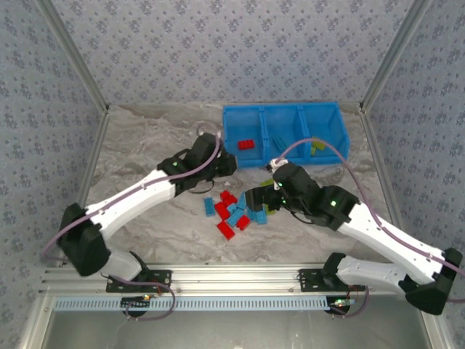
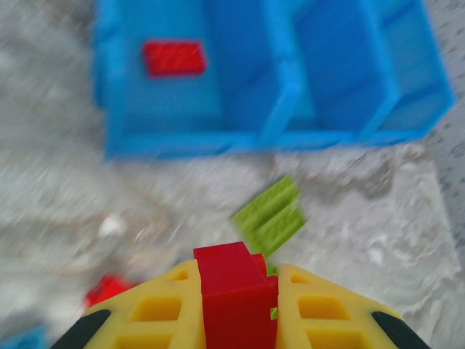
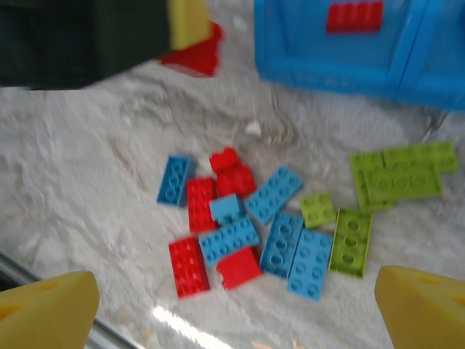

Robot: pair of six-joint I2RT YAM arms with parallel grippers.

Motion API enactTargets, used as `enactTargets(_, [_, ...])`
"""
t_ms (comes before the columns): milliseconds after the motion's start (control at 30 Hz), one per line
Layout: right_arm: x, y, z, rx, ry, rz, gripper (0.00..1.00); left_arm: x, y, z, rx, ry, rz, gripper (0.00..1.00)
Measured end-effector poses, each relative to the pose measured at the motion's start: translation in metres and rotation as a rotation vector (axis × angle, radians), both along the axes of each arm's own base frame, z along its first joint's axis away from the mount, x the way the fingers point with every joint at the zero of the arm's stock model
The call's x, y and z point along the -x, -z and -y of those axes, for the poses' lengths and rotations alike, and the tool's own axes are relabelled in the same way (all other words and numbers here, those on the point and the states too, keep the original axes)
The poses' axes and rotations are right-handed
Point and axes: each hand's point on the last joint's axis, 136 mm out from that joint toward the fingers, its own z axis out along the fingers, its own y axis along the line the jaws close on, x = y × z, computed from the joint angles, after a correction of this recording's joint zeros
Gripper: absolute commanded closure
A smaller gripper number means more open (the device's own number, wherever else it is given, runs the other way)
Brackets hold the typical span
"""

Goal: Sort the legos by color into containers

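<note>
I need to carry the red lego in my left gripper outward over the near part of the blue container's bottom next and release it, as another red lego already lies there.
My left gripper is shut on a red lego, held between its yellow fingers above the table, just in front of the blue containers. One red lego lies in the leftmost compartment. From above, the left gripper hovers near the bin's front left corner. My right gripper is open over the loose pile of red, light blue and green legos, touching none of them. It sits at the pile's right edge.
A green brick lies on the marble tabletop between the held brick and the bin. More green bricks lie right of the pile. Bricks also show in the right compartment. Patterned walls and metal posts enclose the table.
</note>
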Motion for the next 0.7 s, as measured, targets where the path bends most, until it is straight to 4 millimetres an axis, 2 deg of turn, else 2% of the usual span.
enactTargets(100, [-0.005, -0.015, 0.009, -0.036, 0.043, 0.07, 0.0, -0.039, 0.007, 0.027, -0.063, -0.013, 0.037, 0.88])
enactTargets(200, [-0.007, -0.018, 0.017, -0.039, 0.077, 0.096, 0.0, -0.083, 0.023, 0.05, -0.134, -0.038, 0.066, 0.86])
enactTargets(267, [-0.008, -0.018, 0.021, -0.032, 0.091, 0.101, 0.0, -0.103, 0.039, 0.058, -0.168, -0.055, 0.059, 0.83])
enactTargets(400, [-0.006, -0.015, 0.031, -0.015, 0.119, 0.099, 0.0, -0.142, 0.065, 0.063, -0.221, -0.091, 0.032, 0.67])
enactTargets(533, [-0.001, -0.011, 0.044, -0.011, 0.145, 0.096, 0.0, -0.155, 0.073, 0.057, -0.241, -0.108, 0.013, 0.58])
enactTargets(600, [0.0, -0.01, 0.05, -0.009, 0.161, 0.095, 0.0, -0.153, 0.069, 0.057, -0.238, -0.106, 0.015, 0.55])
enactTargets(700, [0.0, -0.006, 0.056, -0.005, 0.189, 0.085, 0.0, -0.141, 0.054, 0.057, -0.227, -0.091, 0.029, 0.5])
